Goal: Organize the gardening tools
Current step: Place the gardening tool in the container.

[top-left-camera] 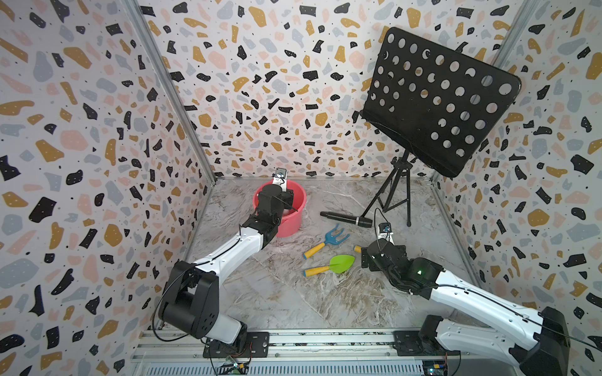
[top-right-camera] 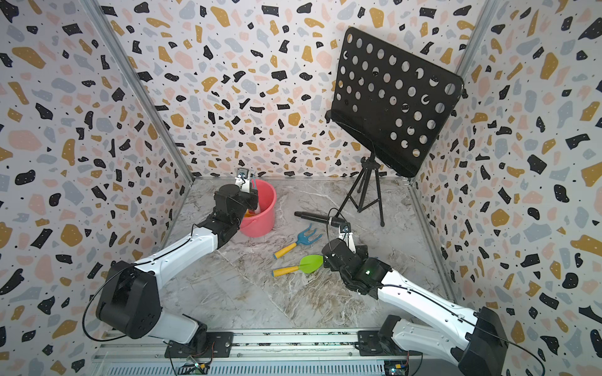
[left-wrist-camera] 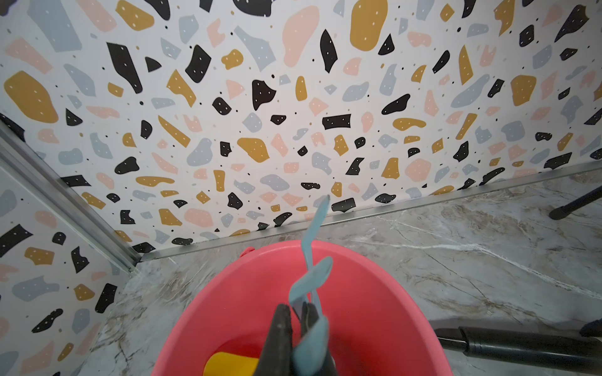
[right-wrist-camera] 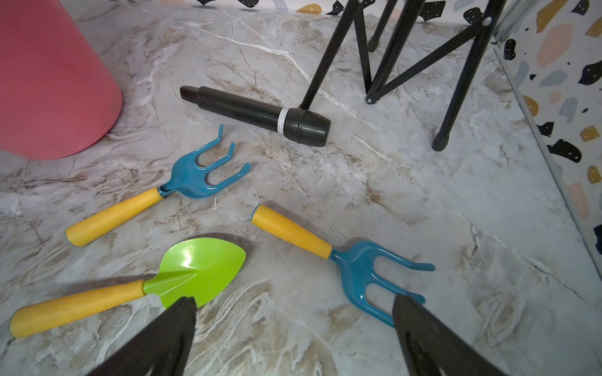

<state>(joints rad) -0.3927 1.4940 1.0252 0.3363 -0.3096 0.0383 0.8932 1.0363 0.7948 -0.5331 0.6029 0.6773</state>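
Note:
The light-blue rake (left-wrist-camera: pixel 312 276) will be released next as my left gripper lowers slightly into the pink bucket's opening (left-wrist-camera: pixel 263 307), since a yellow tool already lies at the bucket's bottom.
A pink bucket (top-left-camera: pixel 294 208) (left-wrist-camera: pixel 374 293) stands at the back left of the floor. My left gripper (left-wrist-camera: pixel 295 313) hangs over its mouth, shut on a light-blue rake (left-wrist-camera: pixel 312 276) that points up. A yellow tool (left-wrist-camera: pixel 229 364) lies at the bucket's bottom. A blue fork (right-wrist-camera: pixel 198 175) (top-left-camera: pixel 329 239), a green trowel (right-wrist-camera: pixel 198 265) (top-left-camera: pixel 340 263) and a second blue fork (right-wrist-camera: pixel 361 270), all with yellow handles, lie on the floor. My right gripper (right-wrist-camera: pixel 294 299) stands open well above the floor, between the trowel's blade and the second fork's tines, with nothing between its fingers.
A black microphone (right-wrist-camera: pixel 254 114) (top-left-camera: pixel 345 218) lies just beyond the forks. Behind it stands a black music stand (top-left-camera: pixel 436 101) on tripod legs (right-wrist-camera: pixel 378 65). Patterned walls close in the marble floor (top-left-camera: pixel 293 299) on three sides.

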